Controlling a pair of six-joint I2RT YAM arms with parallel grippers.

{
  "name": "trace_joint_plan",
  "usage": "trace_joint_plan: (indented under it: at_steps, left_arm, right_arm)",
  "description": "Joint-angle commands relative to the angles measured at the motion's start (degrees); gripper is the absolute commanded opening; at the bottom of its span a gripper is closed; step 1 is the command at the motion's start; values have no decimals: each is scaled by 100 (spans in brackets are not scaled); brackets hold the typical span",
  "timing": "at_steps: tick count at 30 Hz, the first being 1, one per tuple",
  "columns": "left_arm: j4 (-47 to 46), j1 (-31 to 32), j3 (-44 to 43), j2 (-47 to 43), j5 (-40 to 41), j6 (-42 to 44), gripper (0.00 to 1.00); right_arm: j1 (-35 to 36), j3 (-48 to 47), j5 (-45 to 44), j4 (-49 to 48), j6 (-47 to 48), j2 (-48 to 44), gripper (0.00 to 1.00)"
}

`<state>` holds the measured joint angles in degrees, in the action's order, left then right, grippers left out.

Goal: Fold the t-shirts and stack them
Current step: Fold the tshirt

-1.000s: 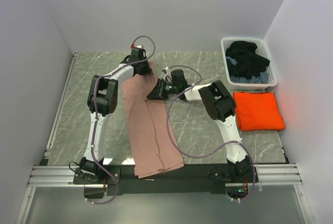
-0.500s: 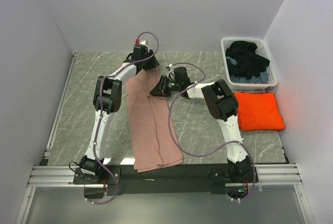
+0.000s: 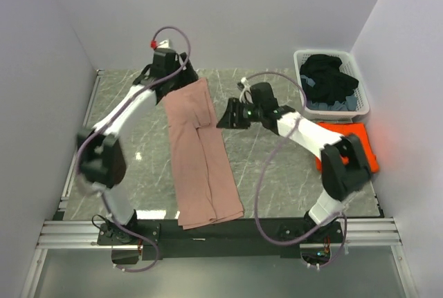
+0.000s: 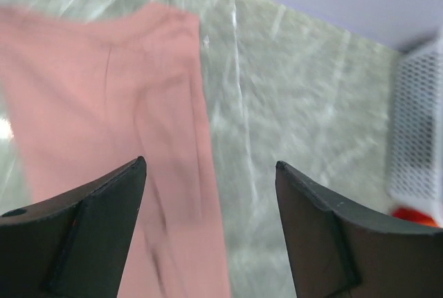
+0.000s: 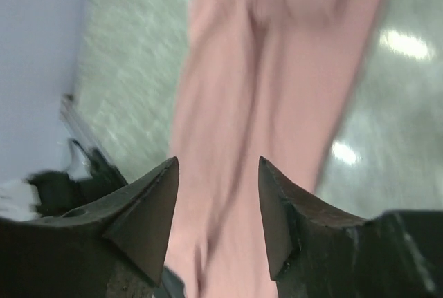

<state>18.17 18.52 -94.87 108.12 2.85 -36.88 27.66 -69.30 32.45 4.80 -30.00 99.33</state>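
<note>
The pink t-shirt's near corner (image 3: 239, 211) on the orange t-shirt's side is below and back from my right gripper, so my right gripper will move back and down onto it next.
The dusty-pink t-shirt (image 3: 201, 153) lies folded into a long narrow strip down the table's middle, its near end draped over the front edge. My left gripper (image 3: 172, 77) hovers open at the strip's far left corner, holding nothing. In the left wrist view the pink t-shirt (image 4: 104, 97) lies below and left of the left gripper (image 4: 211, 166). My right gripper (image 3: 225, 116) is open just right of the strip, apart from it. The right wrist view has the pink t-shirt (image 5: 277, 70) beyond the empty right gripper (image 5: 218, 163). The folded orange t-shirt (image 3: 349, 147) lies at the right, partly behind the right arm.
A white laundry basket (image 3: 331, 108) holding dark clothes stands at the back right, and its mesh wall (image 4: 415, 125) shows in the left wrist view. Grey walls close in the table on three sides. A metal rail (image 3: 221, 232) runs along the front edge.
Both grippers opened and let go of the pink t-shirt's far end, which now lies flat. The left arm swung back and left; the right arm drew away to the right.
</note>
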Motion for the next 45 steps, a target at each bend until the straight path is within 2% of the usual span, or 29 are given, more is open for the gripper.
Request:
trace_joint_plan:
  at_steps: [1,4,9,11,13,16,19,24,31,33,43,45]
  left_arm:
    - [1090,440,1211,-1227,567,-503,81]
    - [1793,966,2310,-2036,1050,-767,81]
    - [2996,1864,3701,-2961,1025,-1776,81]
    - [3253,2409,4308,-3383,937,-2433,80]
    - [3342,2864,4869,-3743,507,-2979,79]
    - [3499,3366,5284,-3955,260,-3499,78]
    - [3676,3579,5391,-3965,251,-3659,78]
    - [3228,3597,5611,-3719,-153,-3458,76]
    - [2710,3658,5813,-3218,-452,-3229,64]
    - [2560,3667,5874,-3174,-644,-3194,64]
    - [2402,3711,6191,-3507,-1102,-3237,58]
    - [2279,3729,6261,-3552,-1225,-3246,56]
  right_arm:
    - [282,784,-888,1593,574,-920,57]
    - [503,1382,-1493,2305,671,-1694,59]
    - [1047,2341,-1663,2955,355,-2497,59]
    - [1337,2647,-1575,2983,162,-2673,59]
    - [1522,2851,-1540,2904,12,-2691,58]
    - [1769,3150,-1259,2641,-199,-2516,57]
    - [2023,3151,-1267,2517,-296,-2305,57]
    - [2094,2957,-1276,2430,-235,-1839,56]
    - [2305,2808,-1171,2280,-235,-1391,53]
    - [2384,2773,-1153,2297,-235,-1329,52]
    - [2411,2773,-1083,2350,-261,-1241,40]
    - [2411,2764,-1065,2350,-243,-1206,34]
